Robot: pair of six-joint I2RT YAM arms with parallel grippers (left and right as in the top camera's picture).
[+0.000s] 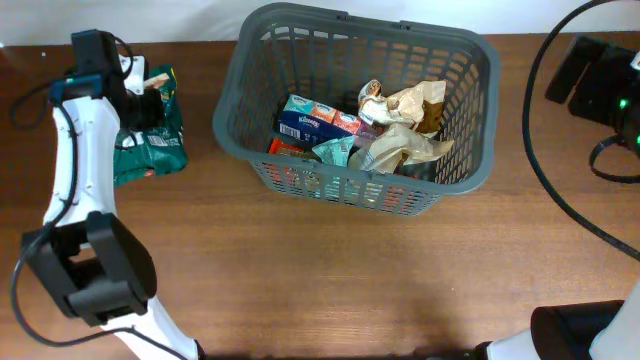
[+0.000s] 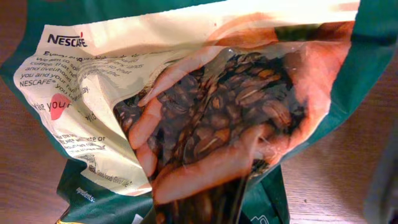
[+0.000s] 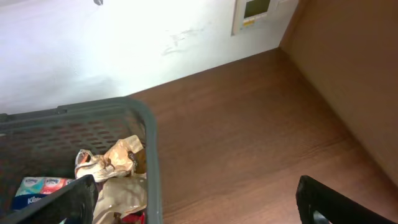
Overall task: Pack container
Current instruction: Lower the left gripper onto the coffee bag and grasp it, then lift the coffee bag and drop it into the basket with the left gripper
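Note:
The basket has room above its blue tissue packs, so my left gripper needs to go up, carry the coffee bag [image 1: 150, 140] over the basket's rim onto those packs and let go of it.
The container [image 1: 228, 100] is a dark grey slotted basket at the back middle of the wooden table. It holds blue tissue packs [image 1: 305, 118], crumpled beige packets [image 1: 405, 135] and red packs. A green Nescafe coffee bag [image 1: 150, 140] lies on the table left of the basket. My left gripper [image 1: 145, 105] is right over its upper part. The bag [image 2: 205, 124] fills the left wrist view and hides the fingers. My right gripper [image 3: 199, 205] is open and empty, beside the basket's right rim [image 3: 152, 162]. It shows at the back right in the overhead view.
My black right gripper, with its cable, is in the air at the back right. The right arm's base [image 1: 580, 335] is at the front right corner. A white wall with a small panel [image 3: 255, 12] stands behind the table.

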